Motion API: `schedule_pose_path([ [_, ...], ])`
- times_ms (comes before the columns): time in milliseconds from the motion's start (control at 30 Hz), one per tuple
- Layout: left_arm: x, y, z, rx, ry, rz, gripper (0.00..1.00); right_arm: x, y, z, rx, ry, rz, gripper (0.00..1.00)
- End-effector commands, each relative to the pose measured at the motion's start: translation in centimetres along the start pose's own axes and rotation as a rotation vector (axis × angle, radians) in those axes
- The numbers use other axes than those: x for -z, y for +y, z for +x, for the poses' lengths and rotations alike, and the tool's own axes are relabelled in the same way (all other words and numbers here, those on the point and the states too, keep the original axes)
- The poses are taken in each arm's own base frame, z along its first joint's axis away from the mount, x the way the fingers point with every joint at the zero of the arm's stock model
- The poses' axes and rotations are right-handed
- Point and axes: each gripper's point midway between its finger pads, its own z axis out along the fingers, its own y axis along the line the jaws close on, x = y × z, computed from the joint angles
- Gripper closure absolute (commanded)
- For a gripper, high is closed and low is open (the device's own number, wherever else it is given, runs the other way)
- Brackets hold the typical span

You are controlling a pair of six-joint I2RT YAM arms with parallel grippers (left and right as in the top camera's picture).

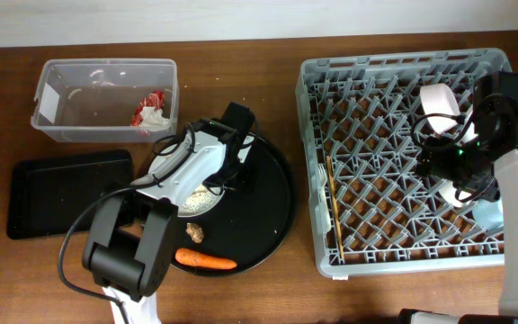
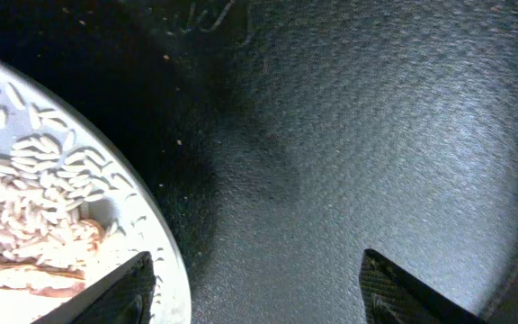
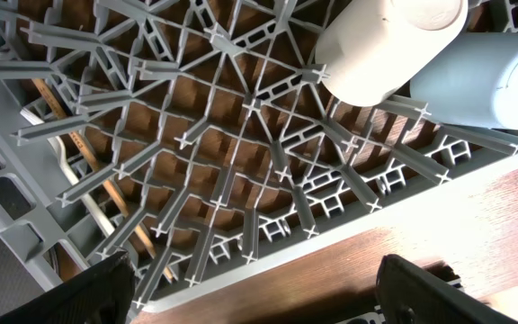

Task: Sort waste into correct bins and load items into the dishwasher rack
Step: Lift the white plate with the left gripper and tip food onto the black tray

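My left gripper should next go down over the white plate's rim [image 1: 224,191] [image 2: 172,262] beside the rice, and then it should close on that bare edge.
A white plate [image 1: 196,203] with beige rice and food chunks [image 2: 25,180] sits on the big round black tray [image 1: 263,211]. My left gripper [image 2: 259,288] is open and empty, low over the plate's rim [image 2: 156,243], one finger above the plate and the other above the tray; it also shows in the overhead view [image 1: 221,173]. My right gripper [image 3: 259,288] is open and empty, high over the right part of the grey rack by the cups, also seen from overhead [image 1: 457,175]. In the rack lie a cream cup [image 3: 389,40], a light blue cup [image 3: 484,76], wooden chopsticks [image 1: 333,202] and a pale pink bowl [image 1: 441,99].
The clear tub [image 1: 106,67] at the back left holds the red-and-white wrapper [image 1: 151,112]. The shallow black tray [image 1: 66,191] lies in front of it. A brown lump [image 1: 195,232] and an orange carrot [image 1: 205,261] lie on the round tray's front.
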Motion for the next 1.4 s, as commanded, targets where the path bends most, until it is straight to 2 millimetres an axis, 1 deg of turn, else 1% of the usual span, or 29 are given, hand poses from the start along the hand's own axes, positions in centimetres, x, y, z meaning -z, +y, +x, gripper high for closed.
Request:
schedule_pose_path([
  [0,-0.8,0.4,0.6,0.013,0.019,-0.03,0.34,-0.1,0.1,0.0,0.006,0.006,-0.008,0.11],
  [67,-2.0,0.6,1.4,0.018,0.051,-0.035,0.35,-0.2,0.1,0.1,0.005,0.008,-0.007,0.11],
  [133,-2.9,0.8,1.8,0.02,0.081,-0.04,0.42,-0.2,0.1,0.1,0.005,0.008,-0.007,0.11],
  [167,-2.9,0.8,1.9,0.02,0.084,-0.041,0.49,-0.1,0.1,0.1,0.005,0.008,-0.008,0.11],
  [200,-2.9,0.8,1.9,0.02,0.084,-0.041,0.52,-0.2,0.1,0.1,0.005,0.008,-0.007,0.11],
  [267,-2.9,1.1,2.0,0.02,0.088,-0.056,0.66,-0.2,0.1,0.1,0.005,0.008,-0.007,0.11],
  [333,-2.8,2.4,1.9,0.016,0.081,-0.131,0.75,-0.2,0.1,0.1,0.005,0.009,-0.008,0.11],
  [367,-2.7,3.0,1.8,0.014,0.074,-0.169,0.83,-0.2,0.1,0.1,0.005,0.01,-0.01,0.11],
  [400,-2.7,3.0,1.8,0.014,0.073,-0.169,0.9,-0.2,0.1,0.1,0.005,0.01,-0.01,0.11],
  [467,-2.7,3.0,1.7,0.014,0.069,-0.171,0.98,-0.2,0.1,0.1,0.005,0.01,-0.011,0.11],
  [533,-2.7,3.0,1.7,0.014,0.069,-0.172,0.99,-0.2,0.2,0.2,0.005,0.011,-0.014,0.11],
  [600,-2.5,3.8,1.6,0.012,0.063,-0.216,0.99,-0.2,0.2,0.2,0.005,0.014,-0.013,0.11],
  [667,-1.6,3.8,1.5,0.011,0.078,-0.226,0.99,-0.2,0.2,0.2,0.005,0.014,-0.014,0.11],
  [767,1.0,3.5,0.8,0.011,0.093,-0.232,0.99,-0.1,0.2,0.2,0.005,0.014,-0.014,0.11],
  [833,2.3,3.4,0.6,0.01,0.104,-0.233,0.99,-0.2,0.2,0.2,0.006,0.014,-0.013,0.11],
  [933,3.2,3.4,0.9,0.016,0.122,-0.239,0.99,-0.1,0.2,0.2,0.006,0.014,-0.014,0.12],
  [967,3.5,4.0,1.0,0.05,0.121,-0.275,0.99,-0.2,0.2,0.2,0.005,0.014,-0.013,0.12],
  [1033,4.0,3.9,1.0,0.051,0.113,-0.273,0.99,-0.1,0.1,0.3,0.005,0.016,-0.013,0.11],
  [1067,5.1,4.1,0.9,0.052,0.086,-0.286,0.99,-0.2,0.1,0.3,0.005,0.017,-0.013,0.12],
  [1133,6.6,4.0,0.7,0.054,0.045,-0.279,0.99,-0.2,0.2,0.3,0.006,0.017,-0.013,0.12],
  [1200,7.7,3.9,0.9,0.055,0.027,-0.276,0.99,-0.1,0.1,0.3,0.005,0.017,-0.013,0.11],
  [1233,8.8,4.2,1.1,0.056,0.01,-0.292,0.99,-0.2,0.1,0.3,0.005,0.017,-0.012,0.12],
  [1333,10.7,5.4,1.5,0.058,-0.018,-0.355,0.99,-0.1,0.2,0.3,0.006,0.017,-0.013,0.12],
  [1367,11.4,6.2,1.8,0.079,-0.025,-0.361,0.99,-0.1,0.1,0.3,0.005,0.017,-0.012,0.12],
])
